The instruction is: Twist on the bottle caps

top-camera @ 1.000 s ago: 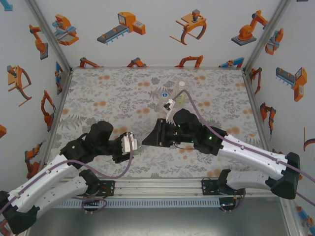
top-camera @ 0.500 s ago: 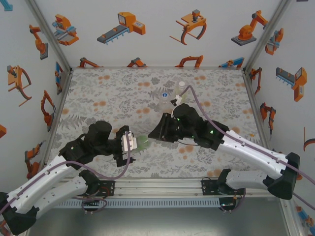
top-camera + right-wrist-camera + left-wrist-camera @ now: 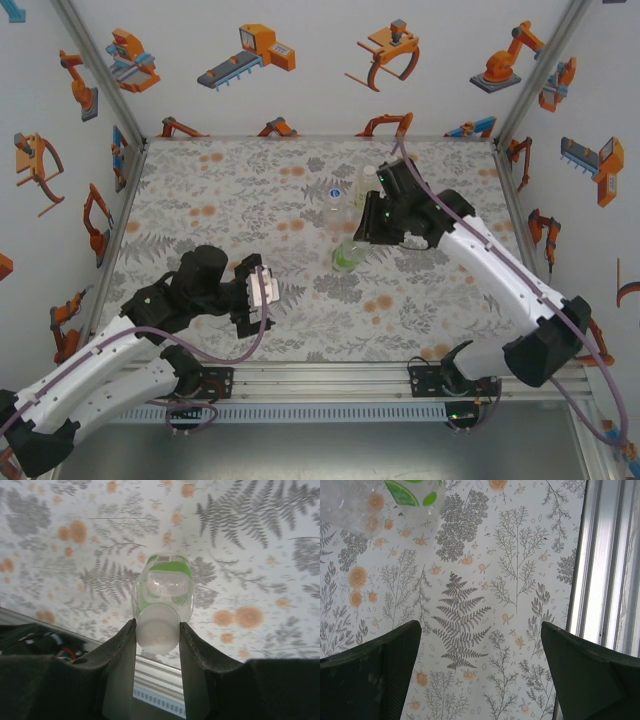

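The robot's right gripper should carry the green-tinted bottle (image 3: 346,257) outward, lower it and let go of the cap, because the free tabletop before the colourless bottle is outward of and below the gripper.
My right gripper (image 3: 358,238) (image 3: 157,630) is shut on the white cap (image 3: 157,626) of the green-tinted bottle (image 3: 346,257) (image 3: 165,586), which stands upright below it over the middle of the table. I cannot tell whether its base touches the table. My left gripper (image 3: 268,290) (image 3: 481,627) is open with nothing between its fingers, well to the near left of that bottle. In the left wrist view the green-labelled base of the bottle (image 3: 415,491) shows at the top edge. The colourless bottle (image 3: 335,196) and the pale yellow bottle (image 3: 367,183) stand further back.
The aluminium rail (image 3: 320,378) (image 3: 605,570) runs along the table's near edge. Printed side walls close in the table on the left, back and right. The right arm's cable (image 3: 452,205) loops over its forearm.
The right gripper has swung back and to the right, carrying the green bottle by its cap away from the left gripper. The left gripper has stayed in place and now holds nothing.
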